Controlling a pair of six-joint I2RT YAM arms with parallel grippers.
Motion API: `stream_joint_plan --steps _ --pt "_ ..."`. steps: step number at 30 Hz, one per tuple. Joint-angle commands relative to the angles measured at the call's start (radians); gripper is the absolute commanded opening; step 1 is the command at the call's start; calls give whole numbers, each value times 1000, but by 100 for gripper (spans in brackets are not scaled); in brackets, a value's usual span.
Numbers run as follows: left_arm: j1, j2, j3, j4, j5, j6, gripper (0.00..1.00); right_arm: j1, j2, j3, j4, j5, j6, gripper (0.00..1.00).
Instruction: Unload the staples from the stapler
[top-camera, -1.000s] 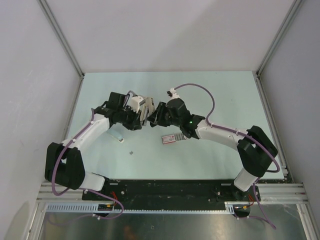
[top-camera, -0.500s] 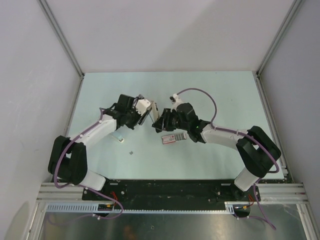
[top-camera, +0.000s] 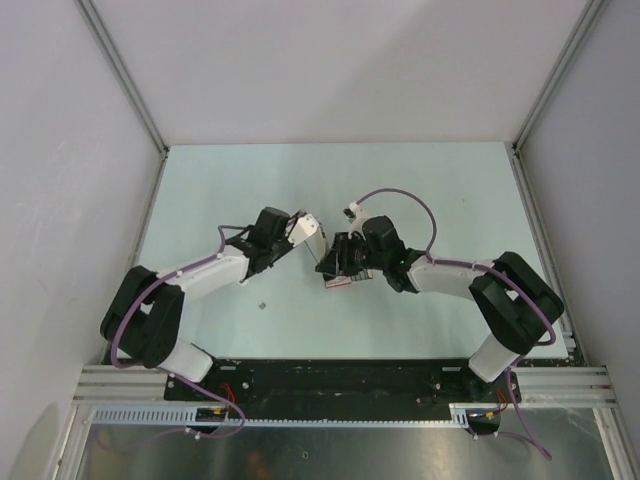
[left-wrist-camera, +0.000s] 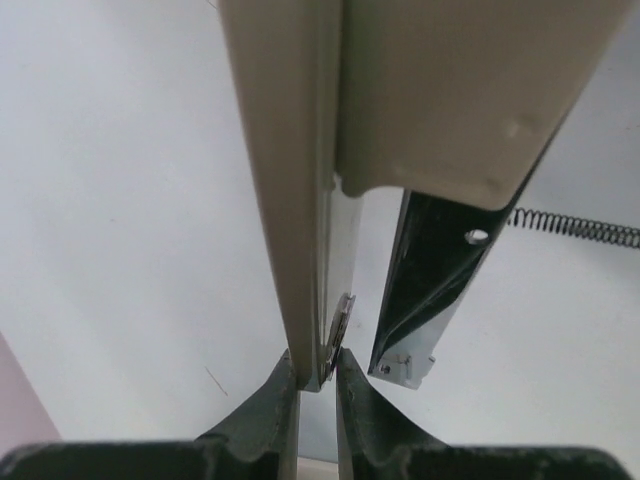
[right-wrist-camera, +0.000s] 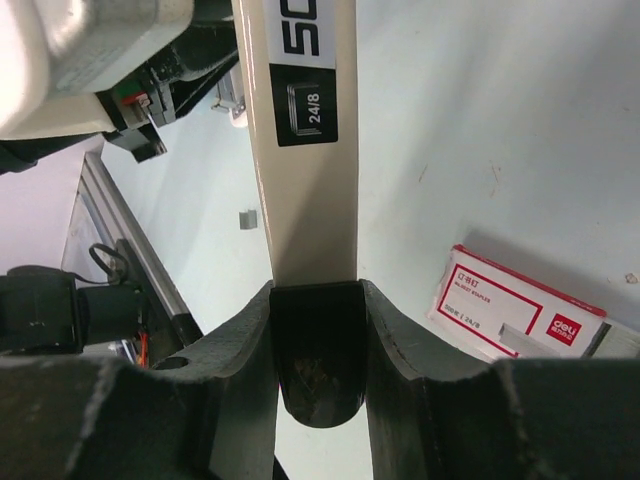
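Observation:
I will next move my right gripper outward and down and release the stapler on the clear tabletop beyond the box (top-camera: 327, 217), because the staple box is beneath it.
The stapler (top-camera: 322, 246) is a long beige one with a black base, held off the table between both grippers. In the right wrist view its beige arm (right-wrist-camera: 305, 150) bears a "24/8" label. My right gripper (right-wrist-camera: 315, 300) is shut on its black end and shows in the top view (top-camera: 338, 258). My left gripper (left-wrist-camera: 318, 365) is shut on the thin edge of the beige top part (left-wrist-camera: 285, 180) and shows in the top view (top-camera: 306, 232). The black metal magazine (left-wrist-camera: 430, 270) hangs open beside it, with a coil spring (left-wrist-camera: 575, 228) trailing out.
A small white and red staple box (right-wrist-camera: 520, 310) lies flat on the pale table, just under the right gripper in the top view (top-camera: 335, 282). A tiny grey bit (top-camera: 261, 305) lies nearer the left arm's base. Walls ring the table on three sides.
Both grippers have moved toward the near side and lower with the stapler held between them. The right gripper now sits over the staple box, partly hiding it.

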Motion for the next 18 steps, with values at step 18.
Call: stream_joint_plan --steps 18 --pt "-117 -58 -267 351 -274 356 0 -93 -52 -25 34 -66 -62 0"
